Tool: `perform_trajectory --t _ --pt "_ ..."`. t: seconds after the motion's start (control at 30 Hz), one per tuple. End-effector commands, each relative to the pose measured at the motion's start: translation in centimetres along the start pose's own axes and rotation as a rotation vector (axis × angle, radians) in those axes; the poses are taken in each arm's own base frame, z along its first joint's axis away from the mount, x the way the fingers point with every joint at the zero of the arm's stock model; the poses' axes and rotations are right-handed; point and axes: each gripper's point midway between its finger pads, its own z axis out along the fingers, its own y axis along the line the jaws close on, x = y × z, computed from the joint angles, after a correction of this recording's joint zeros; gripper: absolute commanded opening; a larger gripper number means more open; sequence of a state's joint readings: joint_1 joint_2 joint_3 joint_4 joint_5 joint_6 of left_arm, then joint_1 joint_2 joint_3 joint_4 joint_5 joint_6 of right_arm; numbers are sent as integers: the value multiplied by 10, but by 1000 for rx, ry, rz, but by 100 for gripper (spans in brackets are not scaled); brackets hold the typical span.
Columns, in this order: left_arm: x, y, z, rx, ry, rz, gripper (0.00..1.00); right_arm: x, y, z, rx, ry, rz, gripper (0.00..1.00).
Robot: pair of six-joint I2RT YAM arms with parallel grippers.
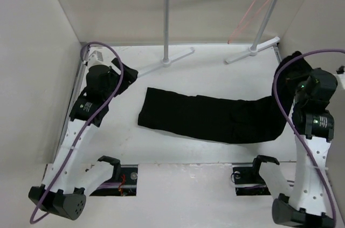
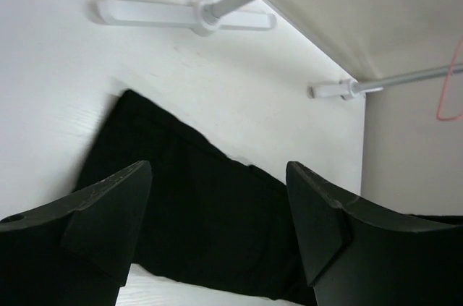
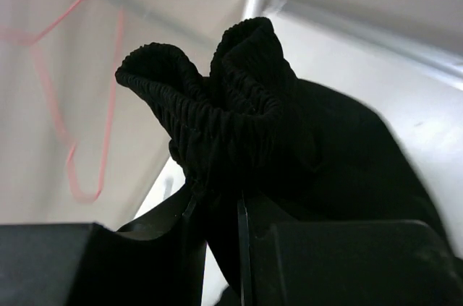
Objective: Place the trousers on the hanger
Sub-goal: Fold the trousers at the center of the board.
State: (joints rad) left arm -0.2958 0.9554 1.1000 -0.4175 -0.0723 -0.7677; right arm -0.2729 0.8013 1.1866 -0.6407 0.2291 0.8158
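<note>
My right gripper will next move down over the ends of the trouser legs and let go of the waistband point(image 3: 217, 111). The leg ends are below the gripper and to its left in the top view.
The black trousers point(image 1: 210, 117) lie stretched across the table, legs to the left. Their right end rises to my right gripper point(image 1: 292, 71), which is shut on the gathered waistband point(image 3: 217, 111) and holds it above the table. The pinkish-red wire hanger point(image 1: 253, 9) hangs from the right end of the grey rack bar and also shows blurred in the right wrist view point(image 3: 79, 103). My left gripper point(image 1: 125, 75) is open and empty, above the table left of the trouser legs point(image 2: 195, 205). The hanger shows at the far right of the left wrist view point(image 2: 450, 92).
The grey clothes rack point(image 1: 167, 23) with white joints and feet stands at the back of the table. Beige walls close in the left, back and right sides. The rack's white feet point(image 2: 188, 15) lie behind the trousers.
</note>
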Motion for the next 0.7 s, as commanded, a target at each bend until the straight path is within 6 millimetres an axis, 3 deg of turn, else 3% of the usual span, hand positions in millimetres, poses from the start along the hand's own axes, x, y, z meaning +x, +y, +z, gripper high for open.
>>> perform_trajectory --t 0.0,0.17,0.33,0.4,0.5,0.57,0.67 --pt "-20 16 -22 -47 -40 26 74 5 36 -21 -84 27 -9 18" --pt "-35 27 -27 -72 -81 6 74 65 90 -43 -163 150 -30 19" --pt "-48 33 -24 -90 -129 -18 74 165 167 -82 -269 321 -108 19" --pt "-52 38 -22 -105 -142 -26 74 216 201 -107 -318 396 -160 20" --pt "-61 44 -25 -123 -172 -42 74 296 235 -149 -378 494 -245 21" --pt "-68 48 -27 -140 -201 -49 74 357 241 -177 -396 567 -295 31" --pt "-79 61 -33 -189 -251 -62 74 447 228 -229 -423 753 -365 55"
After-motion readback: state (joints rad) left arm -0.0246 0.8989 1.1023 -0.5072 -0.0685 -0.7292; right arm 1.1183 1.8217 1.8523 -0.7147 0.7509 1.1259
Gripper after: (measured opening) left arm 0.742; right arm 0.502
